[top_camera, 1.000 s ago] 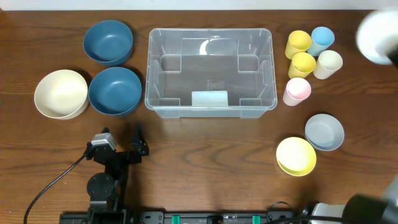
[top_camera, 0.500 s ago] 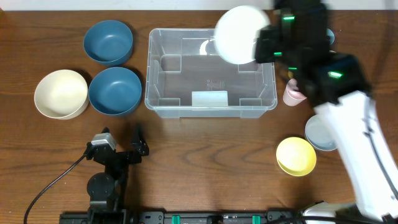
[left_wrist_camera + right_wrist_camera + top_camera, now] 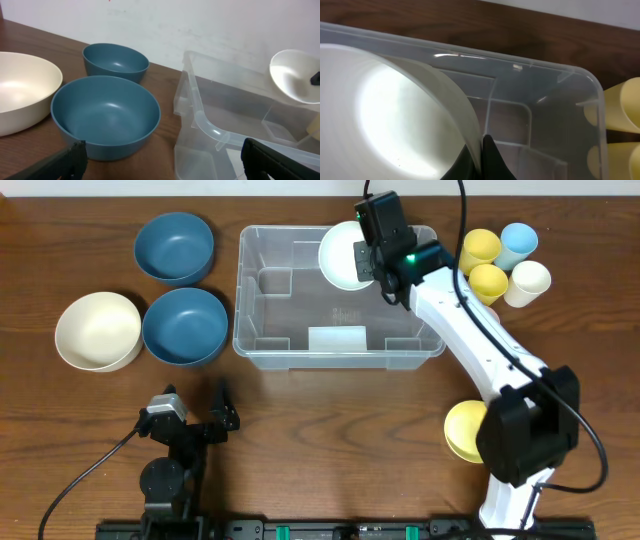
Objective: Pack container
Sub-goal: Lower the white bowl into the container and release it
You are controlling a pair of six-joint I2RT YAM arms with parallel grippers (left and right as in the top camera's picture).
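I should use my right gripper to lower the white bowl [image 3: 342,256] farther into the container [image 3: 270,340], toward the container's end by the cups, and only then let go of the bowl.
The clear plastic container [image 3: 270,340] stands at the table's middle back with a pale label on its near wall; it also shows in the left wrist view [image 3: 210,127] and the right wrist view [image 3: 545,85]. My right gripper [image 3: 372,258] is shut on the rim of a white bowl [image 3: 342,256], holding it tilted over the container's far middle part; the right wrist view shows the bowl [image 3: 395,125] pinched between the fingers [image 3: 482,150]. My left gripper [image 3: 160,160] is open and empty, low at the container's near left corner, facing a blue bowl [image 3: 105,117].
Two blue bowls [image 3: 185,325] [image 3: 175,247] and a cream bowl [image 3: 97,330] sit left of the container. Several cups [image 3: 500,265] stand at the back right. A yellow bowl [image 3: 465,430] lies at the front right, partly under my right arm.
My right arm has carried the white bowl leftward and down, from well right of the container to inside its outline at the far middle. The left arm has not moved.
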